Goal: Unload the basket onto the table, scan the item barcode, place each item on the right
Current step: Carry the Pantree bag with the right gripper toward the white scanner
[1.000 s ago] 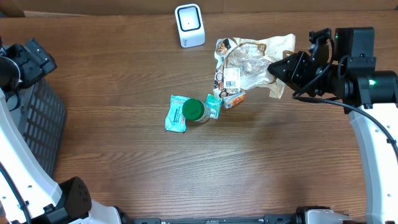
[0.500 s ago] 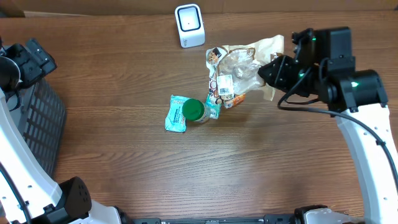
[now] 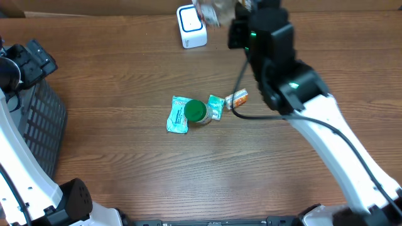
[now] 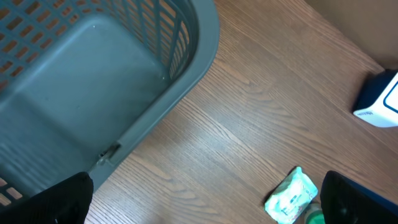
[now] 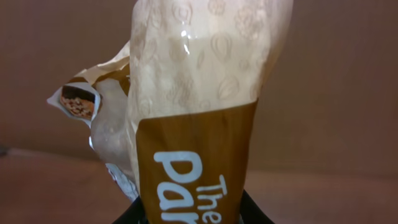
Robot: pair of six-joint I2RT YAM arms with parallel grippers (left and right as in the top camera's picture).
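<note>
My right gripper swings the bag over the scanner [image 3: 191, 26] next. It then moves back and down to the right in the overhead view, releasing the bag where the tabletop lies bare [image 3: 352, 100].
The item is a tan and brown snack bag [image 5: 193, 106] with white lettering; my right gripper [image 5: 193, 214] is shut on its lower end and holds it upright. From overhead the bag [image 3: 210, 10] shows blurred at the top edge, just right of the white barcode scanner [image 3: 191, 26], with the right arm [image 3: 270, 47] reaching up to it. A white barcode label is on the bag. At the far left my left gripper [image 4: 208, 211] hangs open and empty beside the basket, its dark fingertips [image 4: 62, 199] wide apart.
A grey mesh basket [image 3: 39, 119] stands at the left edge. Mid-table lie a teal packet [image 3: 178, 115], a green-capped bottle [image 3: 196, 111], a small teal packet [image 3: 216, 105] and an orange packet [image 3: 237, 98]. In the left wrist view the scanner [image 4: 380, 102] shows at the right.
My right arm has swung left and up toward the back of the table, carrying the bag from the right of centre to beside the scanner. The left arm has not moved.
</note>
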